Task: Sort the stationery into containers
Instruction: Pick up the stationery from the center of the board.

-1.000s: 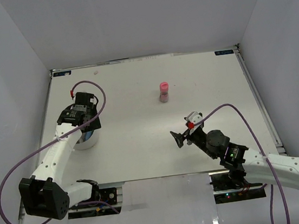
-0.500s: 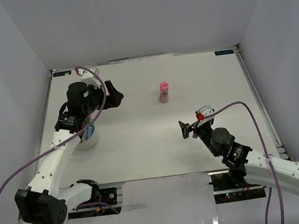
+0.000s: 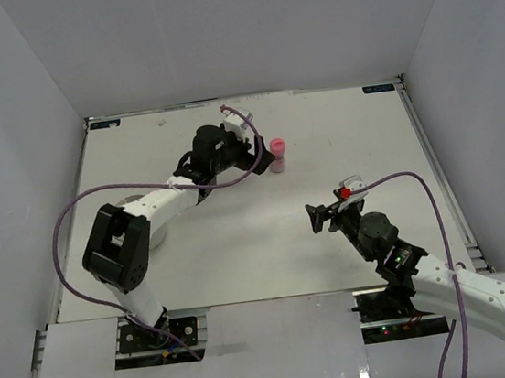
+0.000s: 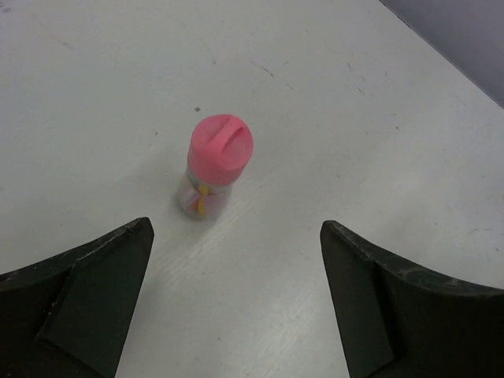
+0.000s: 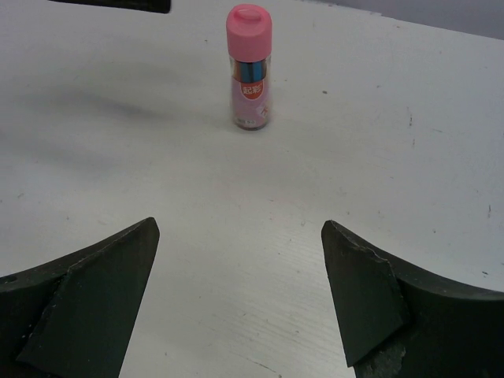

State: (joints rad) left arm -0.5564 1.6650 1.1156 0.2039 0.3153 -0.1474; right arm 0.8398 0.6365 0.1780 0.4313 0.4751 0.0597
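Note:
The pink cap (image 3: 277,145) (image 4: 221,148) is below my left gripper and to its right in the top view. My left gripper will go down to it next with open fingers and close around it.
The pink stubby cylinder (image 3: 277,155) stands upright on the white table, with a pink cap and a clear body holding coloured bits. My left gripper (image 3: 257,159) is open and empty just left of it. In the left wrist view the cylinder (image 4: 216,167) stands a little ahead of the open gripper (image 4: 236,228), not between the fingers. My right gripper (image 3: 315,218) is open and empty, well short of the cylinder (image 5: 250,67), which it faces. The white cup (image 3: 154,235) stands at the left, partly hidden by the left arm. No other stationery shows.
The table (image 3: 241,246) has grey walls on three sides. A raised rail (image 3: 436,166) runs along its right edge. A purple cable (image 3: 89,204) loops from the left arm, another (image 3: 418,187) from the right arm. A left finger (image 5: 110,4) shows at the right wrist view's top.
My left arm has swung from over the white cup across to the right and now reaches the pink cylinder. My right gripper has shifted slightly right and farther out.

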